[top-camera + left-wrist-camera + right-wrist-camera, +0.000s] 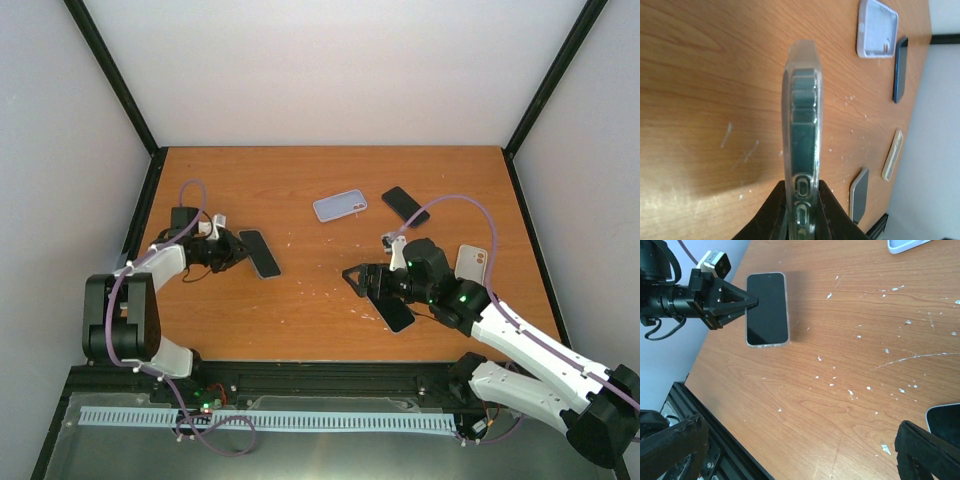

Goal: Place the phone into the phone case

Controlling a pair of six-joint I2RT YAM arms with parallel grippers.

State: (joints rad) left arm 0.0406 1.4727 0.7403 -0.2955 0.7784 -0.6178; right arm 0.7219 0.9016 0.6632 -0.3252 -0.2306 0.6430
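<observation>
I should next lower my left gripper to the bare wood just below it and let go of the phone there, because the phone is already in the clear case (261, 254).
My left gripper (236, 250) is shut on the middle of the left long side of a dark phone seated in a clear case (261, 254), holding it just over the left of the table. In the left wrist view the phone (802, 115) stands edge-on between the closed fingers (771, 210). In the right wrist view it (767, 309) shows screen up at the left gripper's tip (749, 302). My right gripper (360, 280) is open and empty over bare wood at mid table, its fingers (925, 450) spread wide.
An empty lavender case (340, 206) and a black phone (405, 205) lie at the back centre. A beige case (472, 262) lies to the right. Another dark phone (398, 313) lies under the right wrist. The table's front rail (300, 375) is close.
</observation>
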